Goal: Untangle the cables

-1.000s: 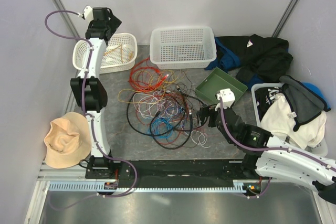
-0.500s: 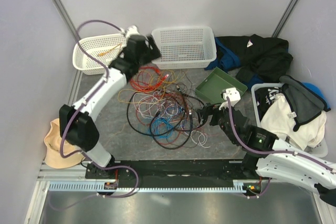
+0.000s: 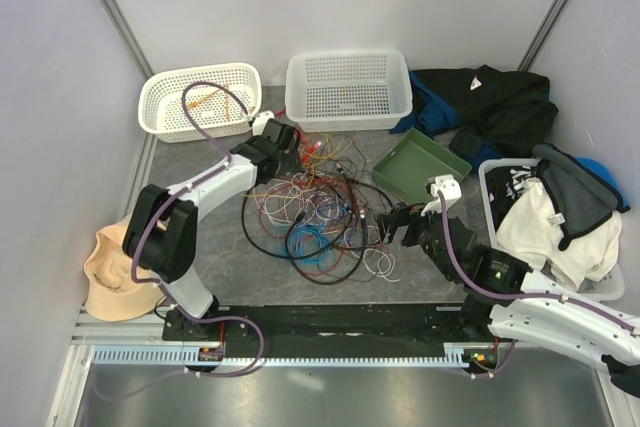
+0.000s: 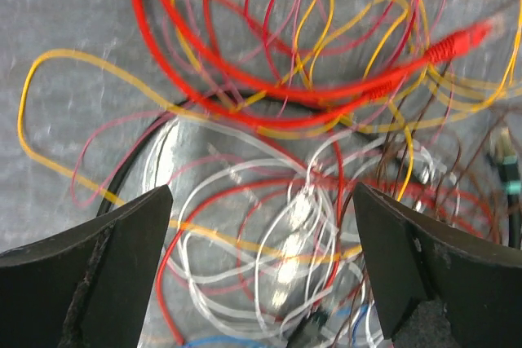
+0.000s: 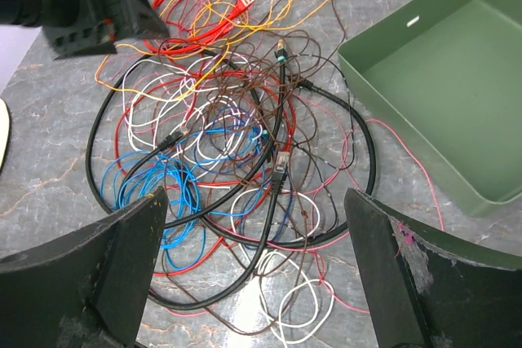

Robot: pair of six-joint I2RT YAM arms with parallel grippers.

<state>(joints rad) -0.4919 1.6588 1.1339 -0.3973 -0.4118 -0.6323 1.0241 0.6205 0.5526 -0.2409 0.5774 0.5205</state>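
Note:
I will next move my left gripper outward and lower it onto the near bend of the thick red cable (image 4: pixel 279 121), which lies on the thinner yellow wires.
The cables (image 3: pixel 310 202) lie in a tangled heap on the grey table: red, orange, yellow, white, blue, brown and a thick black loop. My left gripper (image 3: pixel 283 140) is open and empty, low over the heap's far left part; below it lie red, yellow and white wires (image 4: pixel 277 201). My right gripper (image 3: pixel 392 224) is open and empty at the heap's right edge; it looks down on the black cable (image 5: pixel 269 201), blue wires (image 5: pixel 155 193) and white loops (image 5: pixel 318 299). The left gripper (image 5: pixel 90 6) also shows in the right wrist view.
A green tray (image 3: pixel 422 169) stands right of the heap. Two white baskets stand at the back: the left basket (image 3: pixel 165 112) holds a few orange wires, the large basket (image 3: pixel 347 117) sits at centre. A tan hat (image 3: pixel 110 272) lies at left, clothes (image 3: pixel 500 107) at right.
My left arm has swung from the left basket down and right, onto the heap's far left part. My right gripper has shifted slightly right.

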